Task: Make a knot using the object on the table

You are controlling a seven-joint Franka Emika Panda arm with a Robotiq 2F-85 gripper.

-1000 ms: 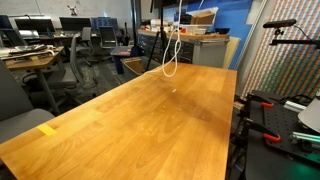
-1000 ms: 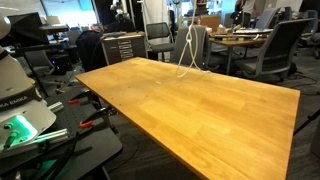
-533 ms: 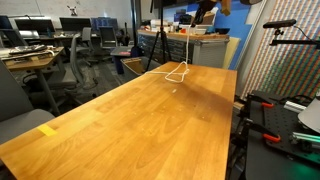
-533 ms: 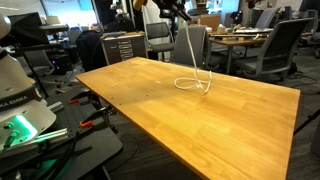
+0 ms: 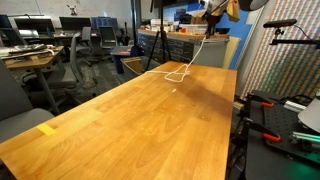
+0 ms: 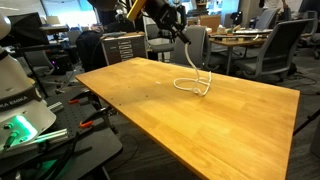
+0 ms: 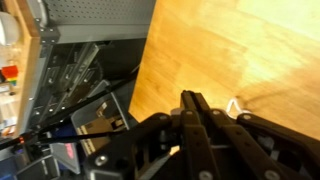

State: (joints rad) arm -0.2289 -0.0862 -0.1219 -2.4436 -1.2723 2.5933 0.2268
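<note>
The gripper holds the piece of cord well above the table, so next it should tip downward and lower toward the bare wood beside the loop to release the piece.
The white cord lies in a small loop at the far end of the wooden table, with one strand rising to my gripper. In both exterior views the gripper hangs above the table's far edge. The loop rests on the table below the gripper. In the wrist view the fingers are pressed together and a bit of cord shows beside them over the table. The cord's ends are hidden.
A yellow tape mark sits near the table's front corner. Office chairs and desks stand behind. A black tripod and a filing cabinet stand past the far edge. Robot gear stands beside the table.
The cord hung in a tall loop above the table; now its loop lies flat on the far end. The gripper has come into view, lower and to the side.
</note>
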